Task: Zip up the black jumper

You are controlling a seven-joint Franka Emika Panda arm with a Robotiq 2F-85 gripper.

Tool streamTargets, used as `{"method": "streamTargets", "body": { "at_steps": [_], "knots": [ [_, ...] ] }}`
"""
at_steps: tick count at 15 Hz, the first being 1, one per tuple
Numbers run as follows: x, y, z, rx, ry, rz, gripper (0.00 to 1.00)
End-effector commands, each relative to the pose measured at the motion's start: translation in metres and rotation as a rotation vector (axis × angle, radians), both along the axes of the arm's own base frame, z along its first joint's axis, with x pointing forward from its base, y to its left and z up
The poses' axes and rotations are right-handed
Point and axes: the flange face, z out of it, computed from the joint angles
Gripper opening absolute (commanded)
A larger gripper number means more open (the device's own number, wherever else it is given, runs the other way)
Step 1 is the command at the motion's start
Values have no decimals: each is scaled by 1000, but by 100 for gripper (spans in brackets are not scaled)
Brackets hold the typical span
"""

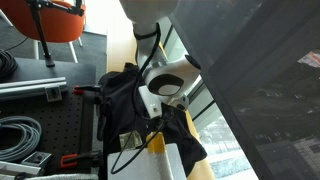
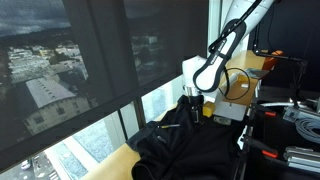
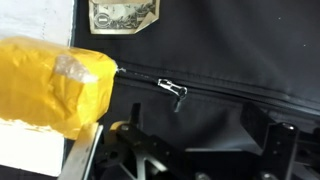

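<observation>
My gripper is above the zip pull's dark tab (image 3: 179,102), with the tab between its spread fingers, so next it will come down onto the tab and close there.
The black jumper (image 1: 125,95) lies bunched on the table edge by the window; it also shows in an exterior view (image 2: 190,148). In the wrist view its fabric (image 3: 230,125) fills the frame, with the zip line running left to right and the silver zip pull (image 3: 174,90) lying on it. My gripper (image 3: 200,150) is open and empty, its two dark fingers just below the zip pull, not touching it. From outside, the gripper (image 1: 153,108) hangs low over the jumper, as an exterior view (image 2: 192,105) also shows.
A yellow taped block (image 3: 55,85) lies left of the zip end, with a banknote (image 3: 125,15) above. A white box (image 1: 172,160), red clamps (image 1: 70,158), cable coils (image 1: 20,135) and an orange chair (image 1: 55,20) are nearby. The window (image 2: 90,70) borders the table.
</observation>
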Motion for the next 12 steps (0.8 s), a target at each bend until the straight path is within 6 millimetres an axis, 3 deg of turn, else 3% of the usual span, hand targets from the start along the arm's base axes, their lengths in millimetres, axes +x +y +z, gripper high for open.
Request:
{"method": "streamTargets", "body": {
  "at_steps": [1, 11, 12],
  "knots": [
    [-1, 4, -7, -3, 25, -2, 100],
    [1, 6, -16, -4, 29, 1, 100],
    [2, 6, -16, -4, 29, 0, 96]
  ]
}}
